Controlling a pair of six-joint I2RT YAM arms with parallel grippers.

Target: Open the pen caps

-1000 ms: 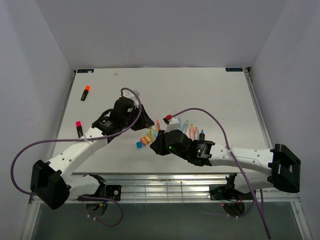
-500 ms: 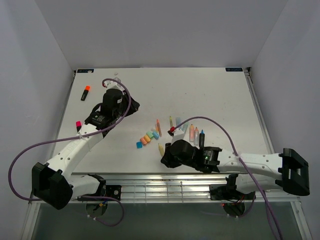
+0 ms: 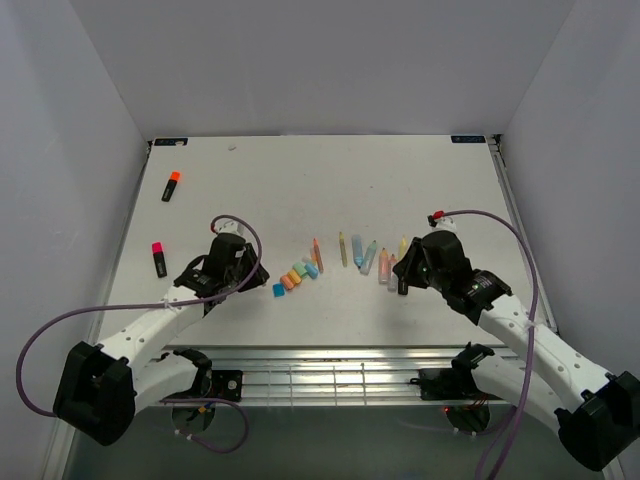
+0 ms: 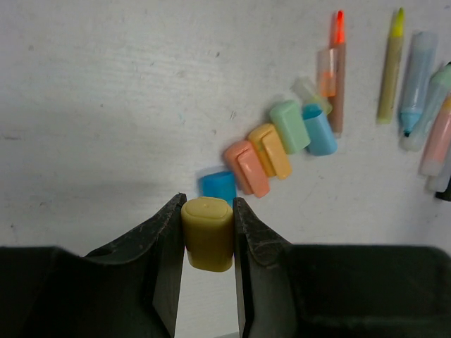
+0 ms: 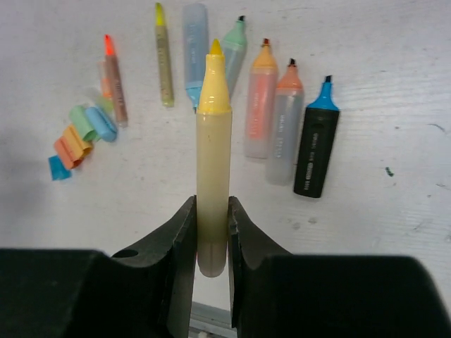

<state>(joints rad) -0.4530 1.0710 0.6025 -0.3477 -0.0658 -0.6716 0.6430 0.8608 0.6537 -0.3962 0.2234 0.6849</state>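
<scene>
The left gripper moves down to the bare tabletop (image 3: pixel 266 298) (image 4: pixel 176 191) beside the blue cap below it next and lets go of the yellow cap at the row's open end.
My left gripper (image 4: pixel 208 229) (image 3: pixel 255 280) is shut on a stubby yellow pen cap (image 4: pixel 208 232), held just short of a curved row of loose pen caps (image 3: pixel 295 275): blue (image 4: pixel 217 184), orange (image 4: pixel 246 167), amber (image 4: pixel 270 149), green (image 4: pixel 289 125) and light blue (image 4: pixel 318 130). My right gripper (image 5: pixel 212 225) (image 3: pixel 412 262) is shut on an uncapped yellow pen (image 5: pixel 213 141), which points at the row of uncapped pens (image 3: pixel 370 258). That row holds thin orange (image 5: pixel 113 77) and yellow (image 5: pixel 163 63) pens, pastel markers (image 5: pixel 261 98) and a black one (image 5: pixel 316 148).
Two capped black highlighters lie at the far left, one with an orange cap (image 3: pixel 172 186) and one with a pink cap (image 3: pixel 158 258). White walls close in the table on three sides. A metal rail (image 3: pixel 320 352) runs along the near edge.
The two grippers were together over the middle a second ago and have drawn apart. The left one swung back, then came down by the cap row. The right one moved right, to the right end of the pen row.
</scene>
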